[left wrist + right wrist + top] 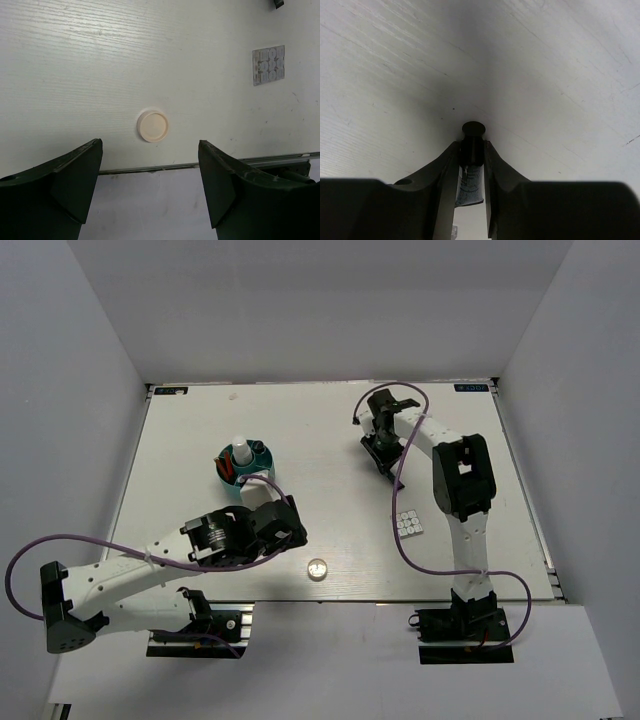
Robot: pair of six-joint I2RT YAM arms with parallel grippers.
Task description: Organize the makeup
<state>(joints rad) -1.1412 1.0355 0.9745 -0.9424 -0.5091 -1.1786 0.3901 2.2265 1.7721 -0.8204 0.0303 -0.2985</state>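
Note:
The tube (473,129) in my right gripper should be lifted across to the left in the top view next, for me to release inside the teal holder of pencils.
A tiny round jar (317,568) lies near the table's front edge; in the left wrist view the jar (152,126) sits just ahead of my left gripper (150,145), which is open and empty. In the top view the left gripper (288,528) is up-left of the jar. The grey-panned palette (408,524) lies flat at centre right and also shows in the left wrist view (268,65). My right gripper (471,146) is shut on a short black tube (473,129), lying on its side on the table, at the far right-centre (380,455). A white bottle (240,452) and red and black pencils (222,469) stand in the teal holder.
The teal round holder (262,459) stands left of centre, just behind the left wrist. The table's front edge (210,162) runs close under the left gripper. White walls close in the table on three sides.

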